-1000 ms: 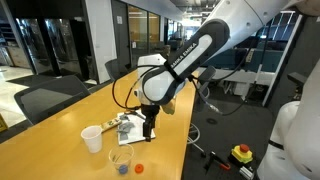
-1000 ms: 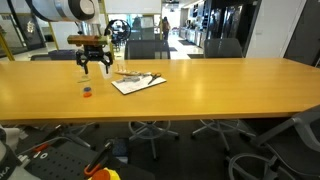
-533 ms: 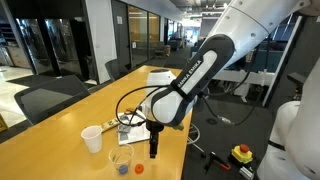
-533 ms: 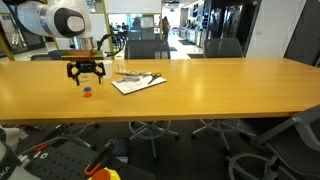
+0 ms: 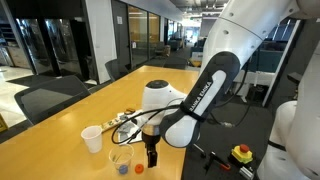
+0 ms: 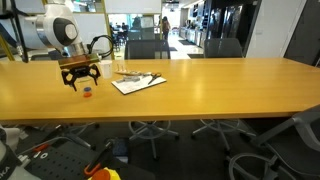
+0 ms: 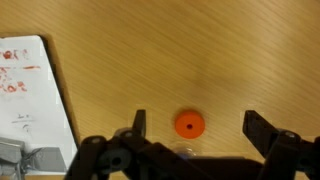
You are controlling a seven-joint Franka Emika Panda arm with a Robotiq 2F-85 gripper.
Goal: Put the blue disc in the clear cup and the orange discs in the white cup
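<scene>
I will bring my gripper down over the orange disc until its open fingers are on both sides of the disc.
My gripper (image 7: 200, 125) is open, jaws wide apart, and hangs just above the wooden table with one orange disc (image 7: 189, 124) between the fingers, nearer the left finger (image 7: 139, 122). In an exterior view the gripper (image 5: 152, 160) is low beside the orange disc (image 5: 138, 168), next to the clear cup (image 5: 120, 160). A blue disc (image 5: 122, 169) shows at the clear cup's bottom; I cannot tell whether it lies inside or behind. The white cup (image 5: 91, 138) stands upright beyond. In an exterior view the gripper (image 6: 79, 82) hovers by the disc (image 6: 87, 90). I see only one orange disc.
A white printed sheet (image 7: 30, 100) with small items on it lies beside the gripper; it also shows in both exterior views (image 5: 125, 124) (image 6: 138, 83). The table's edge (image 5: 165, 165) is close to the gripper. Office chairs (image 6: 150, 48) stand around the long table.
The arm has swung from beside the paper towards the table's end and dropped low over the orange disc. The cups and discs have not moved.
</scene>
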